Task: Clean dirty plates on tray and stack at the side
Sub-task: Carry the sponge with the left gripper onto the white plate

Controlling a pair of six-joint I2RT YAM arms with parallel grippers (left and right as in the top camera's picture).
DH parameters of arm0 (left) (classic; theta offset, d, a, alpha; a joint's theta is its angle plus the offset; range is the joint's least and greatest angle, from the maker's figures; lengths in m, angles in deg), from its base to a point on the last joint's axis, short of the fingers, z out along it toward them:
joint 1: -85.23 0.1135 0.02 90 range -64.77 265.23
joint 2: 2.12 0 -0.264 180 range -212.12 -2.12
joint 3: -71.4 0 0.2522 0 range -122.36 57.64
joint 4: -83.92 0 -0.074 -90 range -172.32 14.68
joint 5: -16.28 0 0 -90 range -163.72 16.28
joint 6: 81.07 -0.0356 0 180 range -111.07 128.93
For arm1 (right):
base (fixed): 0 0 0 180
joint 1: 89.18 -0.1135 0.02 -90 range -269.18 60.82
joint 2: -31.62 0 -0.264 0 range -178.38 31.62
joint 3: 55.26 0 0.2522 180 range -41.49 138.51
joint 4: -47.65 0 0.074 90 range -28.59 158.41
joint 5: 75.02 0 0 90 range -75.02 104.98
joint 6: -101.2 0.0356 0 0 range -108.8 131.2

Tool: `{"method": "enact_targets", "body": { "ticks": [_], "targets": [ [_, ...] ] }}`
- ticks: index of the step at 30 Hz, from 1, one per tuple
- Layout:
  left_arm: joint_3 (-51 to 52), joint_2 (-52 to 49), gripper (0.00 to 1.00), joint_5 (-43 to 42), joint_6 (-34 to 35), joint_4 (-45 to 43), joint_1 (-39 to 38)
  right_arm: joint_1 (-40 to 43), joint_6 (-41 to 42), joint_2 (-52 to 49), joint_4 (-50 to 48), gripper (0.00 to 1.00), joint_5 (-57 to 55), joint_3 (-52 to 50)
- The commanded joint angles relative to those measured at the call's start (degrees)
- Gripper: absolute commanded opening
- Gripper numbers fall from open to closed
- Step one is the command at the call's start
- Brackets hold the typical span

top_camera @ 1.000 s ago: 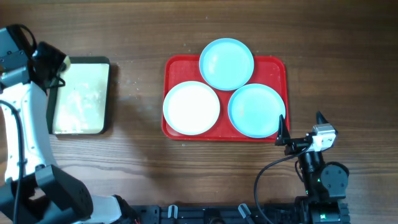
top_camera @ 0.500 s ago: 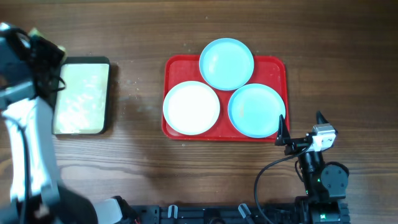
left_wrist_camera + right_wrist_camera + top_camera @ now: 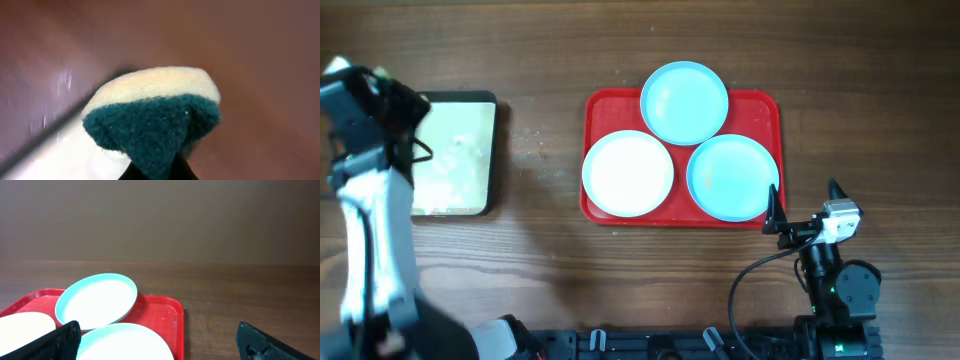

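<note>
I will next swing my left gripper over to the right in the overhead view and let the sponge go onto the white plate [image 3: 628, 173], the nearest one.
The red tray [image 3: 760, 112] holds three plates: a white plate [image 3: 628, 173] at front left, a light blue plate [image 3: 684, 102] at the back, and a light blue plate [image 3: 731, 177] at front right. My left gripper [image 3: 380, 95] is at the far left, over the left edge of the smaller tray. In the left wrist view it is shut on a green and yellow sponge [image 3: 155, 112]. My right gripper [image 3: 805, 205] is open and empty, just off the red tray's front right corner [image 3: 177, 317].
A dark-rimmed tray with a cream inside [image 3: 455, 155] lies at the left. The right arm's base [image 3: 840, 290] stands at the front right.
My left arm has shifted down and to the right over the smaller tray's left edge, with the sponge in it. The right arm and the plates have not moved.
</note>
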Motion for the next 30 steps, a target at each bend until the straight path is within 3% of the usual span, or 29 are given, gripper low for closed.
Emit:
{"method": "enact_targets", "body": {
  "ticks": [1,4,9,13,16,21,23,25,30],
  "targets": [
    [3.15,-7.08,0.04,1.18,-1.27,0.70,0.07,-0.35,-0.70,0.24,-0.13,1.00,-0.87,-0.07],
    [0.48,0.13,0.04,1.07,-1.60,2.08,0.04,-0.33,-0.68,0.24,-0.13,1.00,-0.87,-0.07],
    [-1.09,20.76,0.04,-6.43,-1.09,2.51,-0.33,-0.35,-0.70,0.26,-0.13,1.00,-0.85,-0.07],
    [-1.05,25.83,0.04,-11.85,6.40,14.25,-5.70,-0.35,-0.70,0.24,-0.13,1.00,-0.85,-0.07],
    [1.27,22.03,0.04,-16.83,6.43,21.09,-14.56,-0.35,-0.70,0.24,-0.13,1.00,-0.87,-0.07],
    [5.79,3.82,0.04,-16.06,6.49,16.90,-36.41,-0.33,-0.70,0.24,-0.13,1.00,-0.85,-0.07],
    [5.79,-4.55,0.04,-13.14,11.02,13.97,-43.23,-0.35,-0.70,0.24,-0.13,1.00,-0.87,-0.07],
    [5.79,-10.67,0.04,-9.18,15.04,12.24,-47.74,-0.33,-0.70,0.24,-0.13,1.00,-0.87,-0.07],
    [5.79,-18.10,0.04,-2.45,15.65,7.93,-53.18,-0.35,-0.70,0.24,-0.13,1.00,-0.87,-0.07]
  ]
}}
